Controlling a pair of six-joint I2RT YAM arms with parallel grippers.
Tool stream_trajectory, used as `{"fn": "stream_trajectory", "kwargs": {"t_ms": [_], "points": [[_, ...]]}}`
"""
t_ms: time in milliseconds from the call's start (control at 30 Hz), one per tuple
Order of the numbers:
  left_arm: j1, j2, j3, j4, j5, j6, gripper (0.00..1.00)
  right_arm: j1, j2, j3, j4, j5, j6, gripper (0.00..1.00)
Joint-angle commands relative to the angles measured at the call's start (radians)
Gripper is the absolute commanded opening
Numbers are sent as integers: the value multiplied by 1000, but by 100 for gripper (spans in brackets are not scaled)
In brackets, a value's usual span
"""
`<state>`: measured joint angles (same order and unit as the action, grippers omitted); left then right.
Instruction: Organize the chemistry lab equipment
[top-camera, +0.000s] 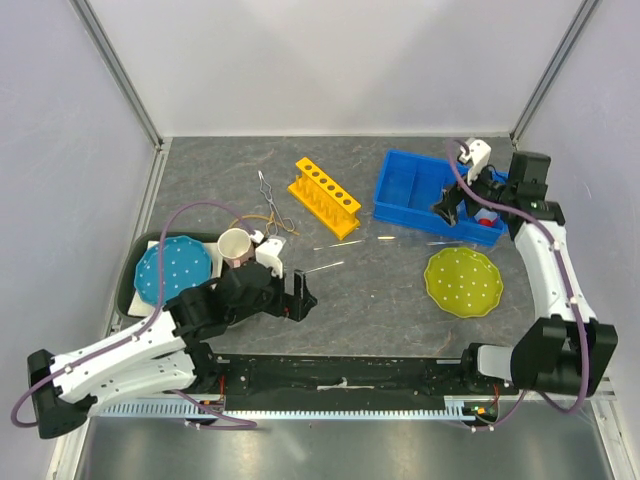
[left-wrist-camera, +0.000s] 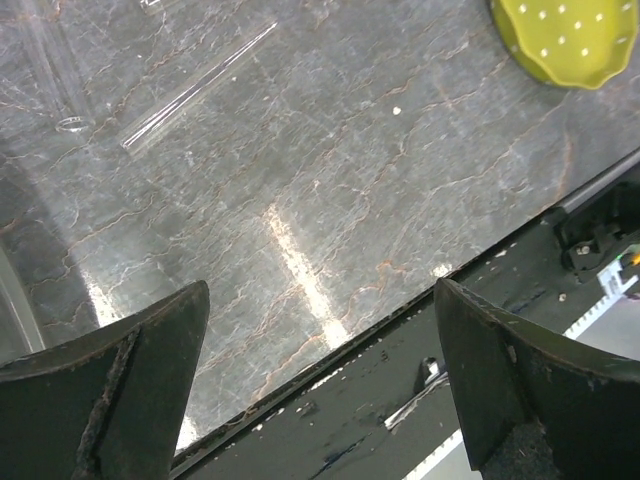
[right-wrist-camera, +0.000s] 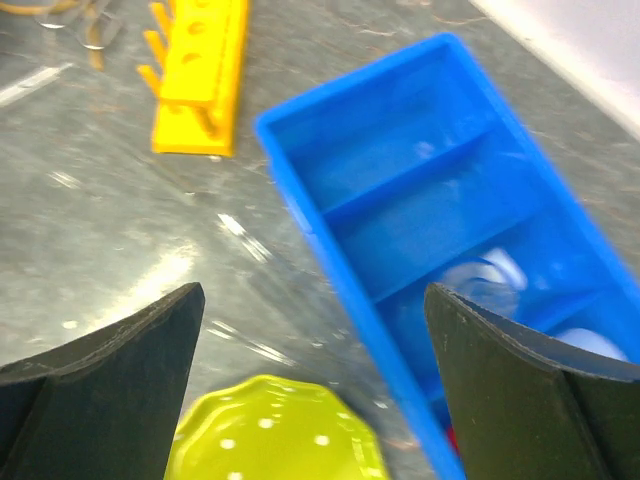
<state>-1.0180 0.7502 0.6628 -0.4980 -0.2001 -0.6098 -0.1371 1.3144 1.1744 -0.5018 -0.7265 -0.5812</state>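
Note:
The nearest thin clear test tube (left-wrist-camera: 199, 86) lies at a slant to my left gripper's fingers, so I should next move that gripper outward and down, turning it so its fingers straddle the test tube.
The yellow holed rack (top-camera: 323, 196) lies mid-table and shows in the right wrist view (right-wrist-camera: 200, 75). The metal tongs (top-camera: 268, 195) and the tan rubber loop (top-camera: 255, 218) lie to its left. Thin clear rods (top-camera: 325, 267) lie in front of it and show in the left wrist view (left-wrist-camera: 195, 85). A clear flask (right-wrist-camera: 480, 280) and the white squeeze bottle (top-camera: 487, 216) sit in the blue bin (top-camera: 400, 185). My right gripper (top-camera: 455, 205) is open and empty over the bin's near wall (right-wrist-camera: 330, 250). My left gripper (top-camera: 300, 297) is open and empty near the table's front edge.
A green dotted plate (top-camera: 462, 282) lies in front of the bin and shows in both wrist views (left-wrist-camera: 565, 35) (right-wrist-camera: 270, 430). A blue dotted plate (top-camera: 176, 268) rests in a dark tray at the left. A cream mug (top-camera: 236, 247) stands beside it.

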Motion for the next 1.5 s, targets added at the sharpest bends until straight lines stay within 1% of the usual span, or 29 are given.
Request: {"fn": "stream_trajectory", "kwargs": {"t_ms": [0,33,67,100,167,200,267,300,333,400,433,467,533,567,600,633,700,867,900,967,1000,1067,1200,1467], "points": [[-5,111,90,-56,-9,80,100,-4,-89,-157,146,-264,208,98],[-2,139,122,-71,-13,99,100,-2,-90,-182,166,-330,245,98],[-2,168,142,-85,-18,108,100,-1,-93,-230,172,-356,250,98],[-2,242,162,-100,-21,120,100,-2,-95,-254,177,-369,244,98],[-2,319,233,-154,-39,165,100,-1,-95,-323,200,-357,233,98],[-2,395,259,-175,-51,182,100,-2,-99,-341,207,-352,230,98],[-2,483,340,-232,-85,252,99,-2,-106,-360,201,-349,221,98],[-2,521,369,-247,-94,281,97,-2,-118,-363,201,-353,221,98],[-2,607,423,-261,-113,350,94,-4,-124,-367,203,-363,221,98],[-4,688,471,-295,-127,424,90,-2,-138,-380,203,-378,224,98],[-4,725,515,-312,-152,488,88,-4,-144,-384,203,-376,224,98],[-1,794,532,-323,-166,516,88,-10,-149,-392,201,-376,221,98],[10,846,567,-324,-165,592,85,-27,-165,-397,206,-370,216,98],[18,888,577,-312,-151,608,83,-30,-168,-400,206,-370,216,98],[27,902,592,-306,-133,657,82,-33,-168,-403,210,-373,216,98],[47,917,601,-301,-93,674,78,-41,-168,-403,210,-372,216,98],[68,954,627,-289,-70,709,74,-47,-168,-398,210,-367,222,98],[153,986,667,-255,59,751,66,-61,-176,-401,210,-366,216,98],[163,991,670,-245,82,762,61,-61,-176,-400,212,-364,216,98],[194,997,670,-237,123,769,57,-61,-172,-397,210,-363,218,98],[209,1005,672,-237,142,781,51,-61,-172,-395,213,-361,221,98],[220,1014,673,-237,146,791,46,-61,-172,-392,212,-360,221,98],[243,1049,679,-228,189,823,44,-61,-178,-394,209,-353,221,98],[256,1110,699,-221,195,857,43,-61,-170,-395,212,-333,213,98]]}}
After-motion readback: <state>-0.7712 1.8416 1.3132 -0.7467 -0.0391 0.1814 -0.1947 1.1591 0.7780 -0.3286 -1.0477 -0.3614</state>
